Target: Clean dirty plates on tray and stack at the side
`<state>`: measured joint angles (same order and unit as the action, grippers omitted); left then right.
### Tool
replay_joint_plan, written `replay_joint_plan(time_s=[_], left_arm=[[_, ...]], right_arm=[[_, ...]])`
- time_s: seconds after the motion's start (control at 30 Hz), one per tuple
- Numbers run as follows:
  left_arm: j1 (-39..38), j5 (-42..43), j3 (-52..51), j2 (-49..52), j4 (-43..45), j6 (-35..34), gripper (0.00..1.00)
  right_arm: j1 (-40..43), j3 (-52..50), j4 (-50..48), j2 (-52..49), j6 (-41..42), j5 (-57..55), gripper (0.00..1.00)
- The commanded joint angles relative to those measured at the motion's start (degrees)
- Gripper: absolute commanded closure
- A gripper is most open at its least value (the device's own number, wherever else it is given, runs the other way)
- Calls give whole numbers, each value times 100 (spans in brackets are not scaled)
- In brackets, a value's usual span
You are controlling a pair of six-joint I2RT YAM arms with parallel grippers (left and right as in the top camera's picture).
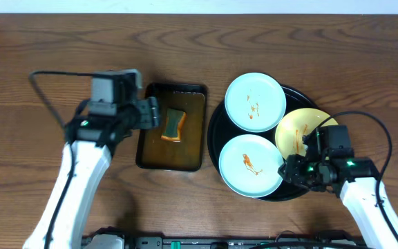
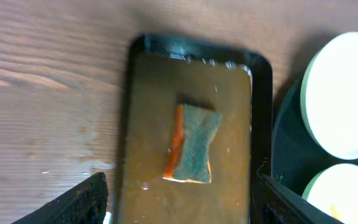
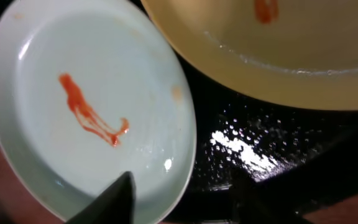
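The sponge is below the left gripper and to its right in the overhead view, so the robot will lower the gripper's open fingers that way, astride the sponge's middle (image 1: 174, 125) (image 2: 193, 144).
The round black tray (image 1: 214, 135) holds three plates. A mint plate (image 1: 255, 102) with a sauce smear is at the back. A second smeared mint plate (image 1: 251, 164) is at the front. The yellow plate (image 1: 302, 131), also smeared, is at the right. My right gripper (image 1: 289, 169) is open and low at the front mint plate's right edge. In the right wrist view its fingers (image 3: 182, 205) straddle the rim of that mint plate (image 3: 92, 106), one finger over the plate and one over the tray (image 3: 241, 124). The yellow plate (image 3: 278, 56) lies beyond. My left gripper (image 1: 150, 114) is open and empty.
A rectangular dark brown tray (image 1: 188, 149) left of the black tray holds a green and orange sponge (image 1: 174, 124). In the left wrist view the open fingers (image 2: 179, 214) hover over this brown tray (image 2: 154, 93), just short of the sponge (image 2: 194, 143).
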<state>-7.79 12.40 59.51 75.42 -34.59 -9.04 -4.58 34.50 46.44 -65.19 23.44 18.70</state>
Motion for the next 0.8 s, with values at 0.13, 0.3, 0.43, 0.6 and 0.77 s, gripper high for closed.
replay_joint_plan(time_s=[0.13, 0.3, 0.43, 0.6, 0.77], left_arm=[[-496, 61, 111, 997, 374, -26, 28], [-702, -101, 111, 1534, 645, -26, 28], [-765, -299, 111, 1825, 776, -24, 27], [-767, -299, 101, 2037, 946, -26, 28], [-785, -299, 72, 2243, 1010, -22, 31]], right_arm=[[-39, -446, -610, -168, 273, 94, 69], [-39, -693, -999, -170, 273, 129, 71], [-39, -907, -1268, -170, 437, 129, 74], [-39, -1141, -1578, -170, 695, 131, 83], [-39, -1150, -1628, -170, 739, 129, 85]])
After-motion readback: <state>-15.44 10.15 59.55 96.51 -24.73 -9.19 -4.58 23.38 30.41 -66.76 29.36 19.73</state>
